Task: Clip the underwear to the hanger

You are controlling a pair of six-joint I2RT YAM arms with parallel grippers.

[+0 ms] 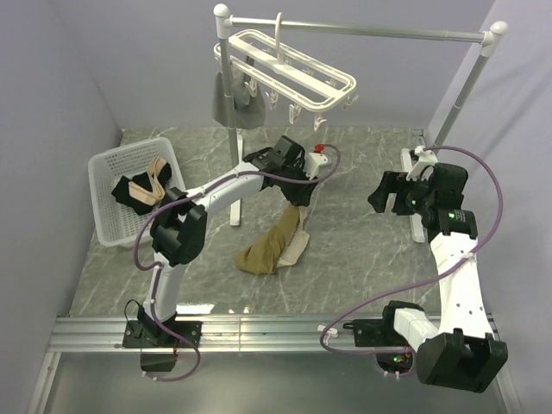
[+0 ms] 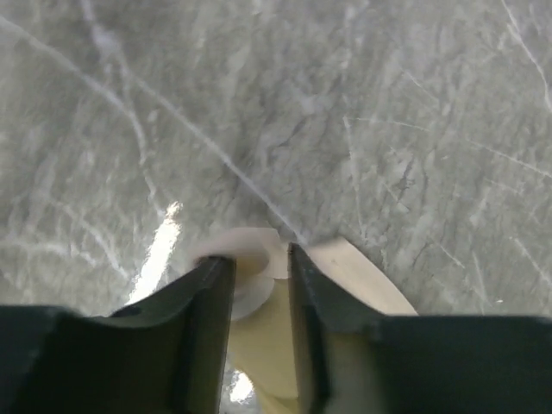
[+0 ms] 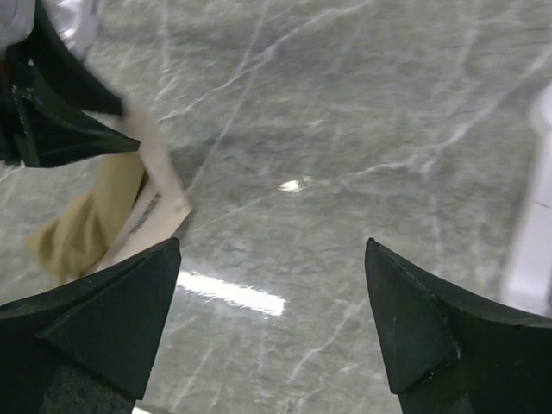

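The robot next needs to move its right gripper down, back and to the left in the top view, onto the loose edge of the pale waistband, as that edge lies lower on that side.
The tan underwear (image 1: 272, 246) hangs from my left gripper (image 1: 304, 191), its lower part bunched on the marble table. The left gripper (image 2: 259, 269) is shut on its pale waistband (image 2: 250, 285), lifted above the table's middle. The white hanger (image 1: 289, 73) hangs by its hook from the silver rail, above and behind the left gripper, with several small clips dangling. My right gripper (image 1: 382, 191) is open and empty at mid-right, facing left toward the garment. In the right wrist view (image 3: 272, 302) the underwear (image 3: 82, 228) and its label show at the left edge.
A grey garment (image 1: 233, 103) is clipped at the hanger's left end. A white basket (image 1: 108, 172) at the left holds black and beige cloth pieces. The silver rail stand (image 1: 362, 33) has posts at the back centre and right.
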